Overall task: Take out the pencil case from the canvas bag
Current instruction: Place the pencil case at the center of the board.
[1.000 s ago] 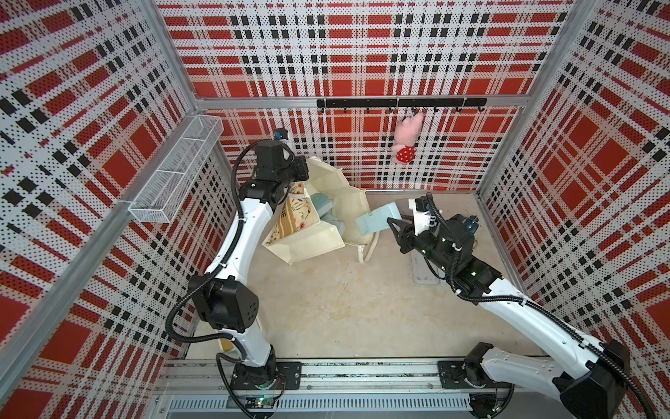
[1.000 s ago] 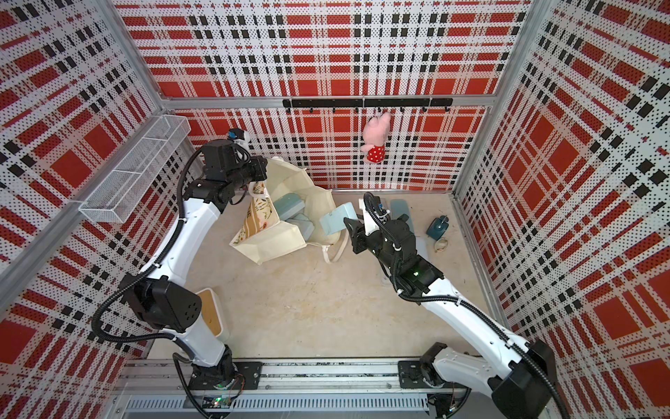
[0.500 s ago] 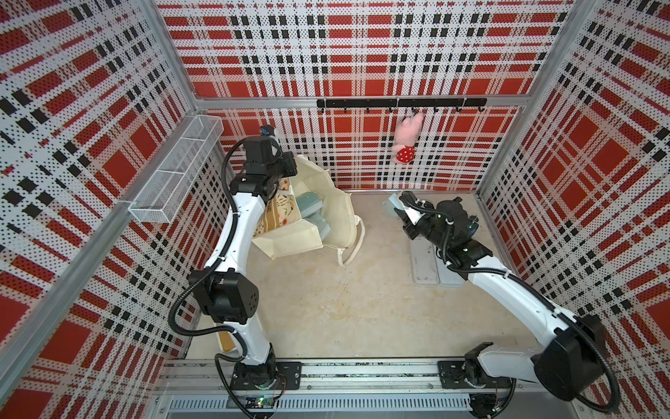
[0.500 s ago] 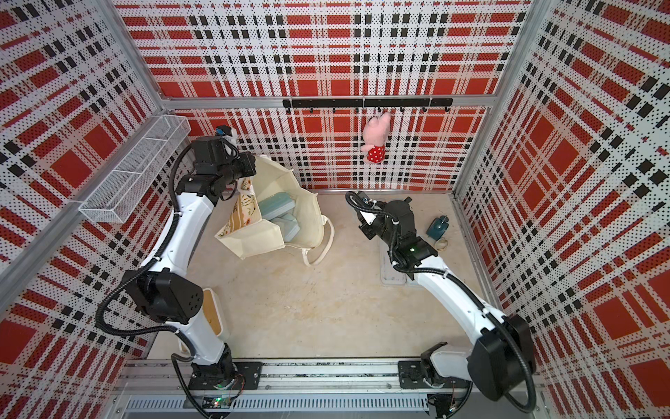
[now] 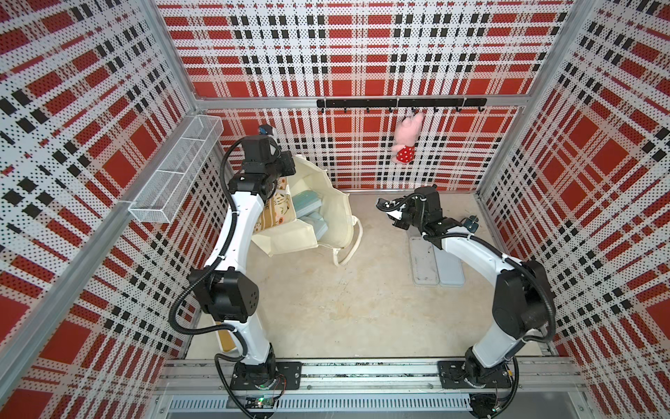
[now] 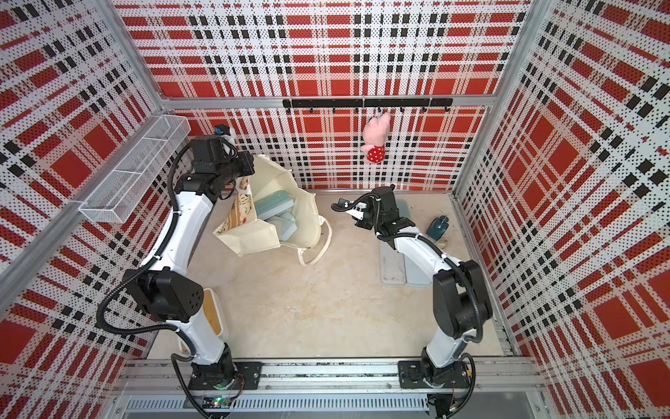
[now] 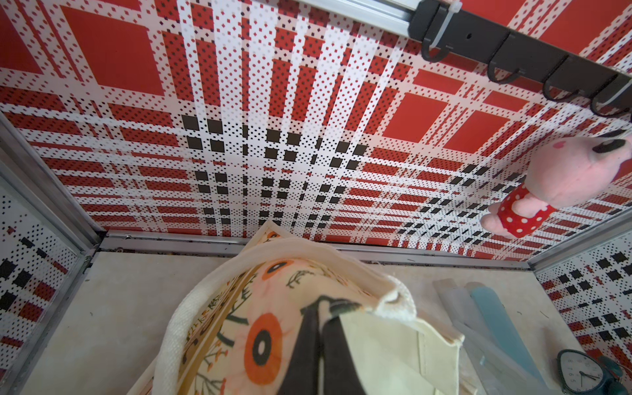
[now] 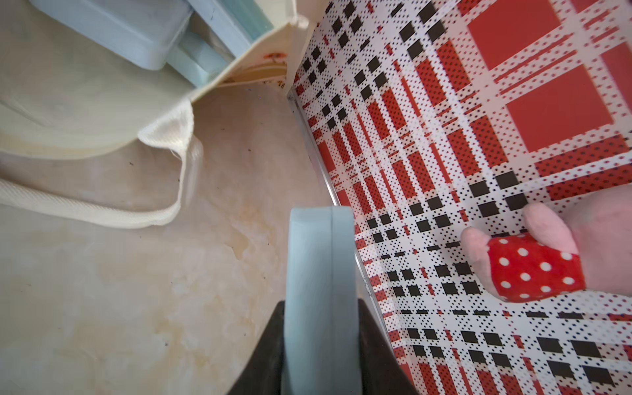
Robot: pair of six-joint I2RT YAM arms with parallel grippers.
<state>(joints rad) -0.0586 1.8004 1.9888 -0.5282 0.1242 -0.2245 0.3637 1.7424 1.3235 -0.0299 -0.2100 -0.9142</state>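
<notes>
My right gripper holds the pencil case and next needs to lower it onto the bare floor below, between the bag's strap and the flat cases. It should release the pencil case there.
The cream canvas bag (image 5: 290,237) (image 6: 253,237) lies tipped with its mouth open toward the middle of the floor; its flower-printed face (image 7: 239,307) shows in the left wrist view. My left gripper (image 7: 321,307) (image 5: 286,177) is shut on the bag's upper rim and holds it up. Three pale blue cases (image 5: 306,203) still sit inside the bag. Right of the bag, near the back wall, my right gripper (image 8: 321,342) (image 5: 393,217) is shut on a pale blue pencil case (image 8: 319,266), clear of the bag.
Two flat pale cases (image 5: 422,261) lie on the floor under my right arm. A small teal clock (image 6: 437,226) stands by the right wall. A pink plush (image 5: 408,139) hangs from the hook rail (image 5: 398,103). A wire basket (image 5: 177,170) juts from the left wall.
My right gripper has carried the pale blue pencil case from the bag's mouth rightward toward the back wall. My left gripper has pulled the bag's rim to the left.
</notes>
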